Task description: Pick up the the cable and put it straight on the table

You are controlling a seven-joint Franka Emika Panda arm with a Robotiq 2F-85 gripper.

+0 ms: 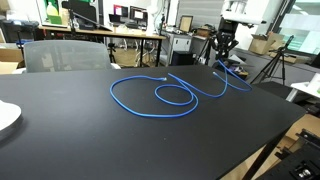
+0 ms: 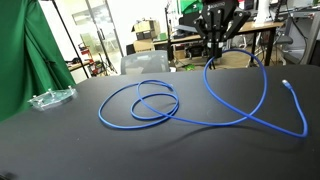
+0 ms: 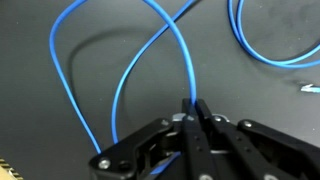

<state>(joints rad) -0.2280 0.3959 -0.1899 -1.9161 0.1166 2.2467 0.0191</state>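
The cable will go down toward the table in my gripper and be drawn away from the cable's middle loops.
A long blue cable [image 1: 160,95] lies in loops on the black table [image 1: 120,140]; it shows in both exterior views, with loops at the middle [image 2: 150,103] and a free end with a plug [image 2: 288,86] on the table. My gripper [image 1: 226,58] is at the far edge of the table, shut on the cable and holding one part of it lifted above the surface [image 2: 214,55]. In the wrist view the fingers [image 3: 190,110] are pressed together with the blue cable [image 3: 150,55] running out from between the tips.
A white plate [image 1: 6,117] sits at the left edge of the first exterior view. A clear plastic piece [image 2: 52,98] lies by a green curtain [image 2: 25,55]. A grey chair [image 1: 62,54], desks with monitors and a tripod [image 1: 275,65] stand behind the table.
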